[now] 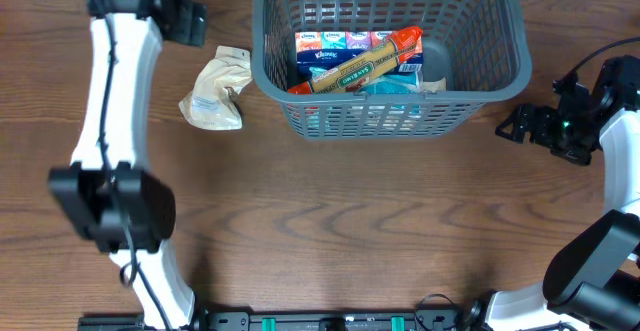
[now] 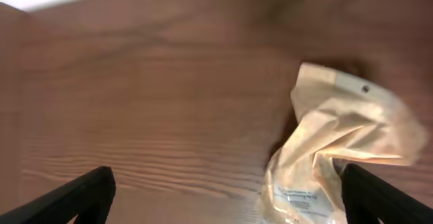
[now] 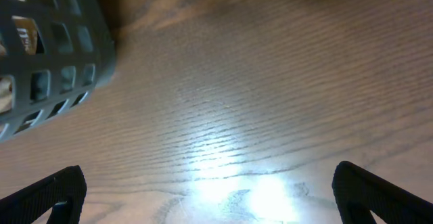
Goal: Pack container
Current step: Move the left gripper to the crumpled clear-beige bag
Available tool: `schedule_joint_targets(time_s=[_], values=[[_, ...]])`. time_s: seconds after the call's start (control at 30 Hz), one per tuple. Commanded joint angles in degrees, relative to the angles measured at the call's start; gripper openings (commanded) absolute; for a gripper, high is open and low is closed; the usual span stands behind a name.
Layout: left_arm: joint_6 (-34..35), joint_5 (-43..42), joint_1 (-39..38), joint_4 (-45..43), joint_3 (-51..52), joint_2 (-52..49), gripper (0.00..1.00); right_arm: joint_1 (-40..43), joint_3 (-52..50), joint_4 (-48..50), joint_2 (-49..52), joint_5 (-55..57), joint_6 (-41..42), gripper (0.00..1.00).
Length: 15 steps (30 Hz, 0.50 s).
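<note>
The left gripper moves down and to the right in the overhead view onto the bag's middle [image 1: 213, 83] [image 2: 315, 146] next, since the bag lies below it on that side.
The dark grey lattice container [image 1: 500, 31] stands at the top centre of the table. It holds tissue packs [image 1: 335, 43], a long orange-and-green package [image 1: 365, 63] and other snacks. A crumpled beige bag [image 1: 218, 91] lies on the table just left of it, and shows in the left wrist view [image 2: 338, 156]. My left gripper [image 2: 230, 197] is open and empty above the table, with the bag by its right finger. It sits at the top left in the overhead view [image 1: 185, 16]. My right gripper [image 1: 520, 123] is open and empty, right of the container; its wrist view [image 3: 210, 190] shows a container corner [image 3: 47, 55].
The brown wooden table [image 1: 350, 221] stretches in front of the container. The white arm bases stand at the lower left [image 1: 115, 206] and lower right [image 1: 600, 261]. A black rail [image 1: 330, 321] runs along the front edge.
</note>
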<state>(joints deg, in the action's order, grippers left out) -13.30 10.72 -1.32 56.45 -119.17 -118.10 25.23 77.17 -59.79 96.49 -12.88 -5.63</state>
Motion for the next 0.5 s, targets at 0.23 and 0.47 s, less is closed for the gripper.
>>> schedule_joint_targets(time_s=[0.23,0.47], values=[[1.5,-10.2,0.6,1.5,-0.1,-6.7,0.99,-0.6,0.0,0.2,-0.3,2.1,-0.9,0.99],[1.6,-11.8,0.7,3.8,0.5,-7.2,0.99,-0.5,0.0,0.4,-0.3,2.4,-0.9,0.99]])
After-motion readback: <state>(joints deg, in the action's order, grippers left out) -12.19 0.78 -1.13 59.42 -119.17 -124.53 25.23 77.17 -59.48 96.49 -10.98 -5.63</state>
